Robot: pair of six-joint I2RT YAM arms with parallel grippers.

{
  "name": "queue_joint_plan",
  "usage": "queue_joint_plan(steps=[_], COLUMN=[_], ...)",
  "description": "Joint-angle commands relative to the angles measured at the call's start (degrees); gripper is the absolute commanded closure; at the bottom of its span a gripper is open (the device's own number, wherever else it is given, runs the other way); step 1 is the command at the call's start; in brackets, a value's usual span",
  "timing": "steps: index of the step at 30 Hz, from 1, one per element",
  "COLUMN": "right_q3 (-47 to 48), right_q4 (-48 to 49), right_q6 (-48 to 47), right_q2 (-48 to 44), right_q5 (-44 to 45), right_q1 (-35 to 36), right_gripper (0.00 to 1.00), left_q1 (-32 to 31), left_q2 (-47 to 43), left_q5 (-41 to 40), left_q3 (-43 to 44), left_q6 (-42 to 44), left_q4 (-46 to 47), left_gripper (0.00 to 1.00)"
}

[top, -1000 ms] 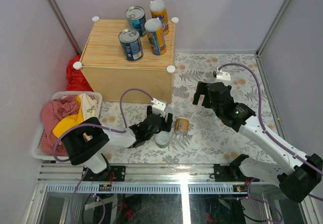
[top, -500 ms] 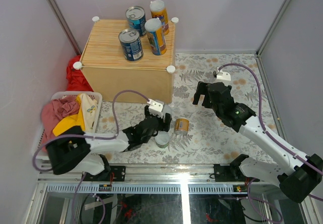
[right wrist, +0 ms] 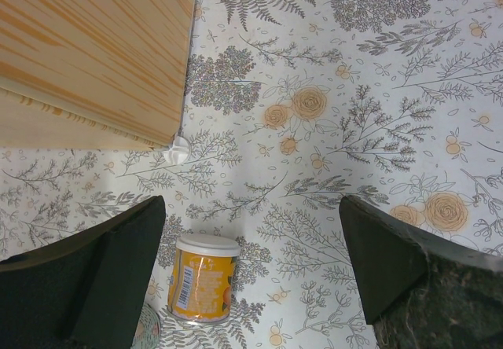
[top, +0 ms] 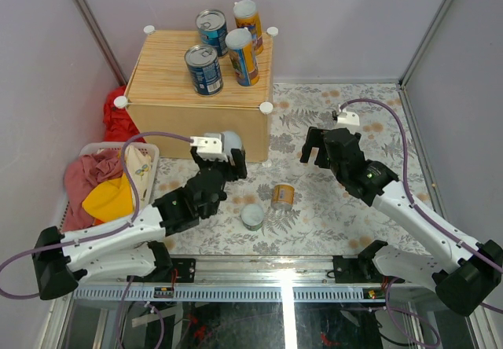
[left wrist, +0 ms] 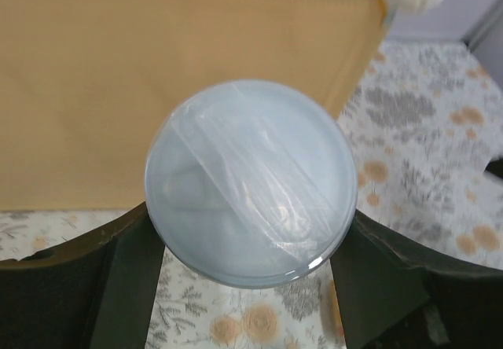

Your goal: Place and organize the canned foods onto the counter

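The can should go onto the bare wood (top: 175, 49) beside the far blue can, so next I should raise my left gripper, swing it outward over that spot, lower it and release the can.
My left gripper (top: 230, 154) is shut on a can with a pale blue-grey lid (top: 232, 142) and holds it off the floor, in front of the counter's (top: 169, 58) front wall. In the left wrist view the lid (left wrist: 250, 182) fills the space between the fingers (left wrist: 118, 270). Two wide blue cans (top: 204, 69) (top: 211, 31) and two tall orange-and-blue cans (top: 242, 56) (top: 248, 23) stand on the counter. A short yellow can (top: 283, 196) lies on the floral floor; a short green can (top: 252, 216) stands beside it. My right gripper (top: 318, 148) is open and empty above the yellow can (right wrist: 203, 277).
A white basket (top: 61, 215) of clothes sits at the left, with a red cloth (top: 114, 117) behind it by the counter. Grey walls close in the left, back and right. A white knob (right wrist: 177, 151) marks the counter's corner in the right wrist view.
My left gripper has risen from the floor by the green can, up and to the left toward the counter's front, with a can in it. The right arm has not moved.
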Motion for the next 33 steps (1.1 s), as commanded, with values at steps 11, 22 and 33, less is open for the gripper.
queue_joint_plan(steps=[11, 22, 33], right_q3=[2.46, 2.65, 1.51], right_q4=[2.92, 4.79, 7.72], right_q6=[-1.33, -1.51, -1.91], right_q2=[-0.85, -0.59, -0.39], right_q5=[-0.54, -2.16, -3.99], right_q1=[-0.39, -0.43, -0.41], right_gripper=[0.0, 0.01, 0.01], left_q1=[6.05, 27.37, 47.89], left_q2=[9.37, 22.88, 34.42], left_q5=[-12.12, 0.84, 16.7], left_q3=[37.21, 66.94, 79.91], left_q6=[19.23, 12.48, -2.8], left_q4=[1.72, -14.13, -28.15], left_gripper=[1.0, 1.0, 1.0])
